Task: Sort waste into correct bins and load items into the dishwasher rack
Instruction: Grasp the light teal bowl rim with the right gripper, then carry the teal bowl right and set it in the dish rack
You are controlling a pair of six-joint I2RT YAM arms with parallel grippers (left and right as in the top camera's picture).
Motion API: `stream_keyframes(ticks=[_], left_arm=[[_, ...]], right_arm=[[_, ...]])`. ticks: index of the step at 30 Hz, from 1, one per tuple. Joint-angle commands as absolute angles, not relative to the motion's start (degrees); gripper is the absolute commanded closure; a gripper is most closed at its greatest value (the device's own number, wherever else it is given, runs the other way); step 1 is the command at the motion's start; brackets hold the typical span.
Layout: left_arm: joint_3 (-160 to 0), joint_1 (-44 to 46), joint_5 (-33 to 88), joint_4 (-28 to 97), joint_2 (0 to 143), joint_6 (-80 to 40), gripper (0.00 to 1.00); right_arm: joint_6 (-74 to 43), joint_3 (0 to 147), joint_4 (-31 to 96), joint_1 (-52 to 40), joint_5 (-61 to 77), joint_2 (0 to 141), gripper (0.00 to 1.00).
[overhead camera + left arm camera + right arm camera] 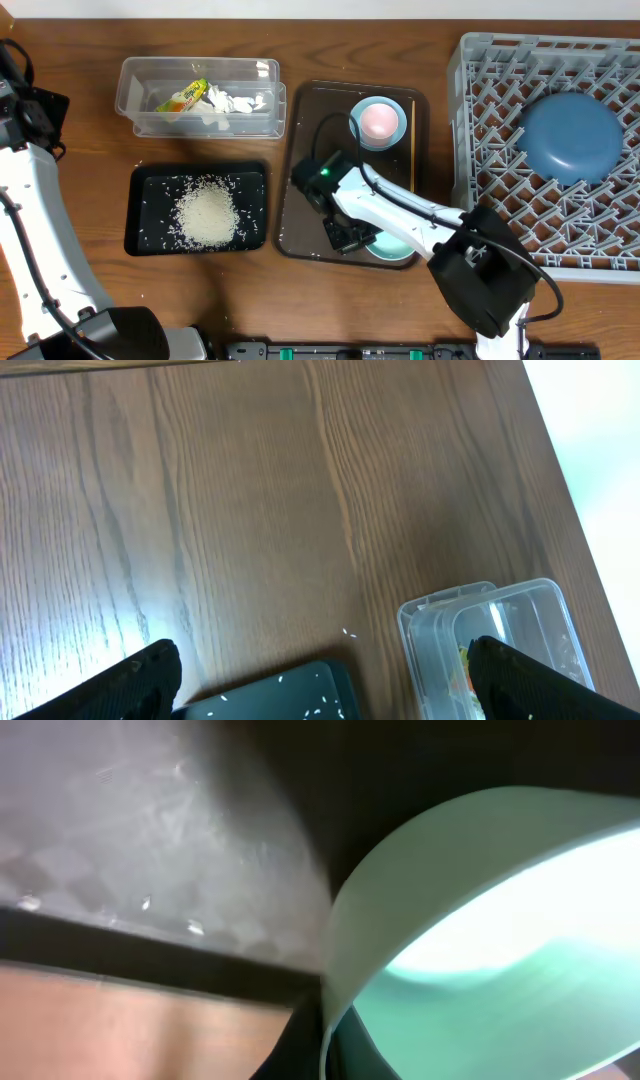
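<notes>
The near part of the grey rack, right of my right gripper in the overhead view, is empty. I will lift the bowl across with my right gripper, lower it there and let it go.
My right gripper (355, 238) is shut on the rim of a light teal bowl (395, 248) at the front of the brown serving tray (305, 140). In the right wrist view the bowl (480, 920) fills the right side, its rim pinched between my fingers (295, 1055). A light blue bowl (394, 132) holds the pink cup (378, 120), with the chopsticks (412, 150) beside it. The dark blue plate (570, 135) lies in the grey rack (480, 60). My left gripper (330, 685) hangs open over bare table. Rice (205, 215) is piled in the black tray (150, 190). The wrapper (182, 98) and tissue (235, 102) lie in the clear container (140, 100).
The black tray's corner (290, 700) and the clear container (520, 610) show under my left gripper. A few stray grains (145, 903) lie on the brown tray (150, 840). My right arm reaches across the tray from the front right.
</notes>
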State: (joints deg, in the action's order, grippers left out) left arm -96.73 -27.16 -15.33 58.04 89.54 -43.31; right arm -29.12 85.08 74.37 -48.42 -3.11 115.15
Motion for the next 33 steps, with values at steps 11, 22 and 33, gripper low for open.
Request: stream_keyframes(ticks=[11,22,33], left_arm=[[-96.6,-27.3,-15.7,58.1,89.5,-43.4,0.06],[-96.6,-27.2,-15.7,58.1,89.5,-43.4,0.07],[-96.6,-27.2,-15.7,58.0,89.5,-43.4,0.07]], right_arm=[[-23.1,117.3,89.7,-32.9,-14.3,110.4,0.99],[-8.5,118.1,88.3,5.1,22.1,92.1,0.99],[10.7,107.1,94.0,27.0,50.0,85.5,0.99]])
